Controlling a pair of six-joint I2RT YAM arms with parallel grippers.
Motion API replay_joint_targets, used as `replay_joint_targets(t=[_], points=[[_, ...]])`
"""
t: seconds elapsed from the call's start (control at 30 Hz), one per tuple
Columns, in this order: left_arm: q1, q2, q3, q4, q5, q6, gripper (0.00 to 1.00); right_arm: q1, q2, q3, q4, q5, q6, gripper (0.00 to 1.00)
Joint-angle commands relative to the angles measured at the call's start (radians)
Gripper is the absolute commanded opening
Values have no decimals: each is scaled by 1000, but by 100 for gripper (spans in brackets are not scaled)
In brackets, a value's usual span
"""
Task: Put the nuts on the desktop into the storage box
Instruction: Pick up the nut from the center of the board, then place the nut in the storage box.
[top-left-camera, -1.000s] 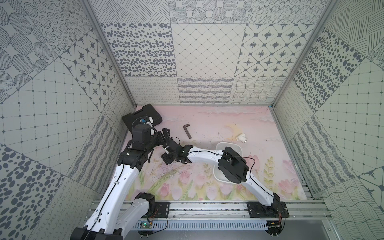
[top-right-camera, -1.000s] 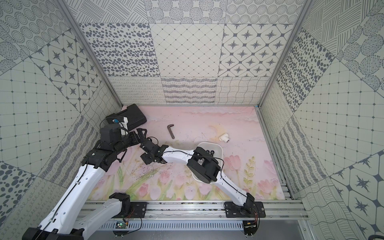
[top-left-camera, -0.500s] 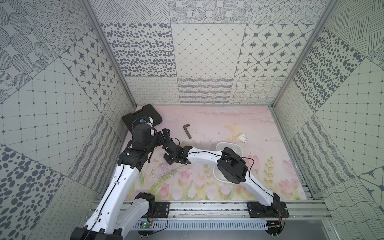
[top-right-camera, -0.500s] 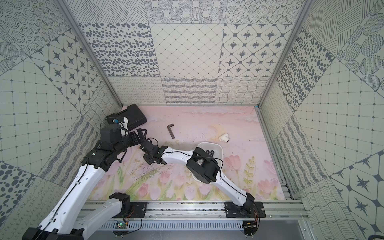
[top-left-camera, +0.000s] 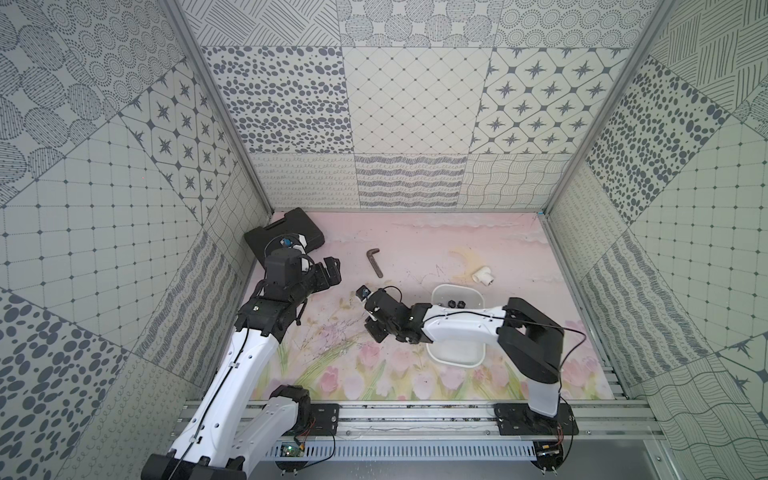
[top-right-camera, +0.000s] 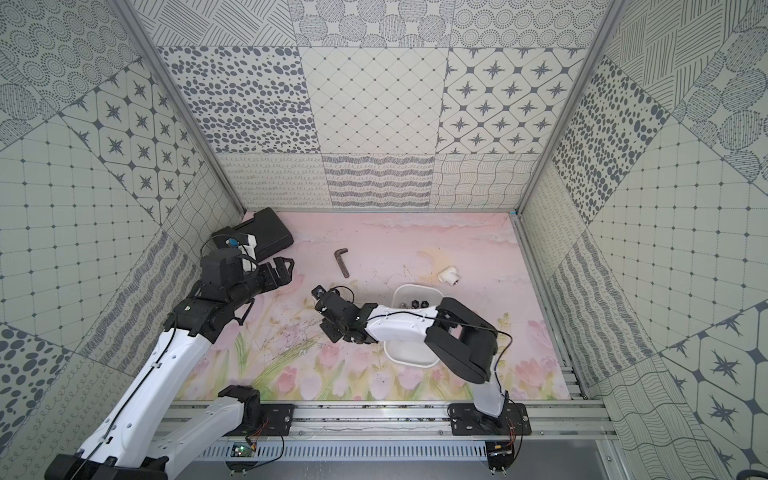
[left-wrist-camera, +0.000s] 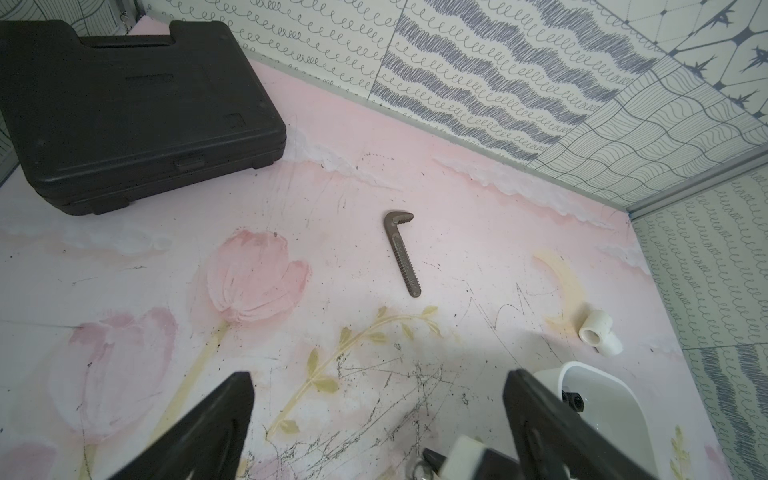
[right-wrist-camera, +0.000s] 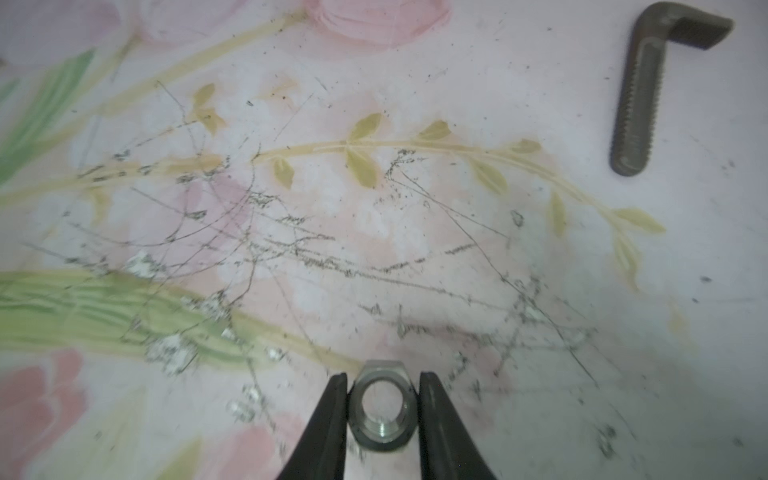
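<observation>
Dark nuts already lie inside the storage box. My right gripper will next go up over the rim of the storage box and down to the storage box's bottom to release the grey nut.
A grey hexagonal nut (right-wrist-camera: 382, 409) is pinched between the two black fingers of my right gripper (right-wrist-camera: 382, 386), which is shut on it just above the scratched desktop (top-left-camera: 415, 241). In both top views the right gripper (top-left-camera: 372, 330) is left of the white storage box (top-left-camera: 457, 357), its tips mostly hidden under the wrist. Dark nuts (top-left-camera: 456, 304) lie at the far end of the storage box (top-right-camera: 409, 361). My left gripper (top-left-camera: 332, 270) hovers open and empty near the left wall; its fingers frame bare desktop (left-wrist-camera: 378, 382).
A dark L-shaped pipe wrench jaw (top-left-camera: 375, 262) lies behind the grippers. A white pipe elbow (top-left-camera: 482, 275) sits just beyond the storage box. A black tool case (top-left-camera: 286, 232) fills the far left corner. Patterned walls enclose the desktop on three sides.
The right gripper has shut on the nut and drawn back to the right, toward the storage box. The left arm has barely moved.
</observation>
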Motion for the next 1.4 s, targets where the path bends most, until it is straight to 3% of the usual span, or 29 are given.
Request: replay_joint_targets(t=[0.0, 0.23, 0.4, 0.83, 1.03, 1.23, 1.37], points=[[1, 2, -9, 18, -10, 17, 99, -13, -229, -130, 45, 88, 61, 13], [1, 0, -20, 18, -5, 14, 99, -100, -630, -366, -244, 235, 216, 13], [3, 3, -26, 19, 2, 11, 99, -170, -753, -475, -369, 249, 340, 13], [2, -4, -30, 40, -4, 16, 99, -232, -433, -431, -395, 100, 391, 14], [1, -2, -31, 40, -8, 17, 99, -232, -356, -412, -342, 92, 382, 15], [2, -3, -33, 40, -8, 17, 99, -236, -297, -394, -306, 111, 369, 21], [0, -5, -31, 37, -8, 19, 99, -241, -285, -380, -294, 110, 367, 32]])
